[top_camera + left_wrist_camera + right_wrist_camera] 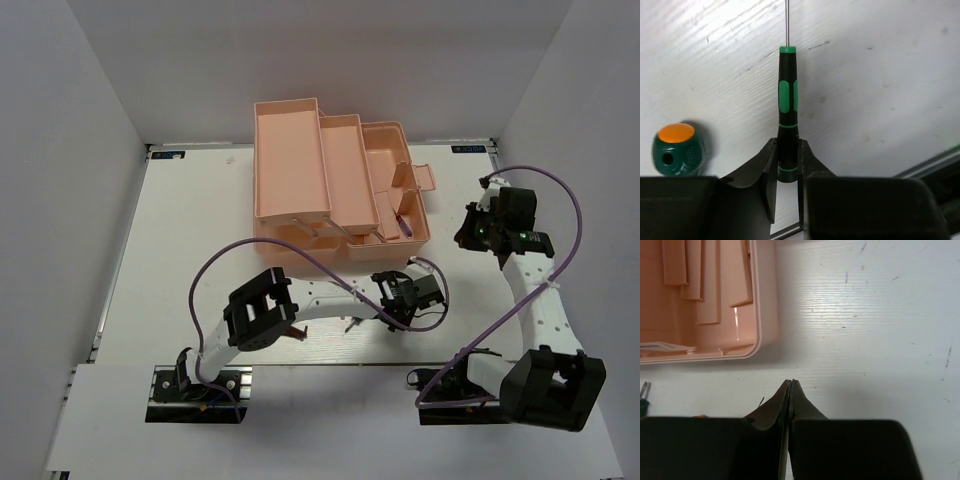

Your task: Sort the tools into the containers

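Note:
The toolbox section already holding a screwdriver (394,217) lies outward of my left gripper, so my left gripper should next lift the precision screwdriver outward over the near side of the toolbox and release it in that section.
My left gripper (788,142) is shut on the butt end of a thin dark-handled precision screwdriver (787,95) with green bands. Its shaft points away from me, close over the white table. A stubby green screwdriver (677,150) with an orange cap stands to the left of the jaws. In the top view the left gripper (385,312) is just in front of the open salmon-pink toolbox (300,200). A purple-handled screwdriver (405,225) lies in the toolbox's right compartment. My right gripper (791,382) is shut and empty, to the right of the toolbox (755,315).
A small dark brown piece (296,331), likely the end of a larger two-armed tool, shows under the left arm's elbow. Purple cables loop over both arms. White walls close in the table on the left, back and right. The table's metal front edge (930,162) lies near the left gripper.

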You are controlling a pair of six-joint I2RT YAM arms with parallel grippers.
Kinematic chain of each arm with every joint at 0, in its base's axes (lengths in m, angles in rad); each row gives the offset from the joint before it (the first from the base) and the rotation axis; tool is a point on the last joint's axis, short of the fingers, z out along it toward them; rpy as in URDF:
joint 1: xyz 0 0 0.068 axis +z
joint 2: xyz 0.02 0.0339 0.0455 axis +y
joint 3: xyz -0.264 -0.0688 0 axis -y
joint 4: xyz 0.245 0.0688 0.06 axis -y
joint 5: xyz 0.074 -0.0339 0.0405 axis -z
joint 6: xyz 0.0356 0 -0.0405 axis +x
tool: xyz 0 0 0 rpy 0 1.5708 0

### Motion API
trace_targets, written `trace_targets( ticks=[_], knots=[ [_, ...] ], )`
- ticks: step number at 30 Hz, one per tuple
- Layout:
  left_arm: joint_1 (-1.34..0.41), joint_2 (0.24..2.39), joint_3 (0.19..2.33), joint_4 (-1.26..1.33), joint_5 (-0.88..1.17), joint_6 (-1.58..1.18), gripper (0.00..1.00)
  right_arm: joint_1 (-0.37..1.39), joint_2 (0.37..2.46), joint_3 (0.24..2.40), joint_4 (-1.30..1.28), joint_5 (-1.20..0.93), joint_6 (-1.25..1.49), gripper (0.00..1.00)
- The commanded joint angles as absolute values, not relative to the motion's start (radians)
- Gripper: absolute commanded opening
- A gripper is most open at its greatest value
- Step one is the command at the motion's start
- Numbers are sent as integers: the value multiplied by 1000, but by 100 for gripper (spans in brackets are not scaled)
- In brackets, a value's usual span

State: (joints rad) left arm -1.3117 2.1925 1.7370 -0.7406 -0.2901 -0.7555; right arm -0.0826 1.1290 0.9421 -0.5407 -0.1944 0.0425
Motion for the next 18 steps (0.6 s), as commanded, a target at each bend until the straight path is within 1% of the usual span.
trace_targets(
  ticks=[1, 3, 7, 10, 15, 18],
  knots=[
    [-1293, 2069, 1815, -707, -333, -631, 0, -109, 1094, 927, -497, -153, 51, 0],
    [-1282, 2080, 1893, -742, -392, -609, 0, -129, 1066, 917, -485, -158, 58, 0],
    [-1252, 2114, 2037, -767, -413, -560, 0, -161, 1014, 884, -459, -175, 58, 0],
    [-1227, 2125, 2104, -779, -422, -537, 0, -175, 982, 867, -454, -207, 51, 0],
    [-1158, 2134, 2145, -724, -452, -505, 0, -193, 971, 848, -453, -270, 41, 0],
    [-1105, 2164, 2203, -707, -475, -495, 0, -198, 962, 841, -454, -337, 19, 13]
  ],
)
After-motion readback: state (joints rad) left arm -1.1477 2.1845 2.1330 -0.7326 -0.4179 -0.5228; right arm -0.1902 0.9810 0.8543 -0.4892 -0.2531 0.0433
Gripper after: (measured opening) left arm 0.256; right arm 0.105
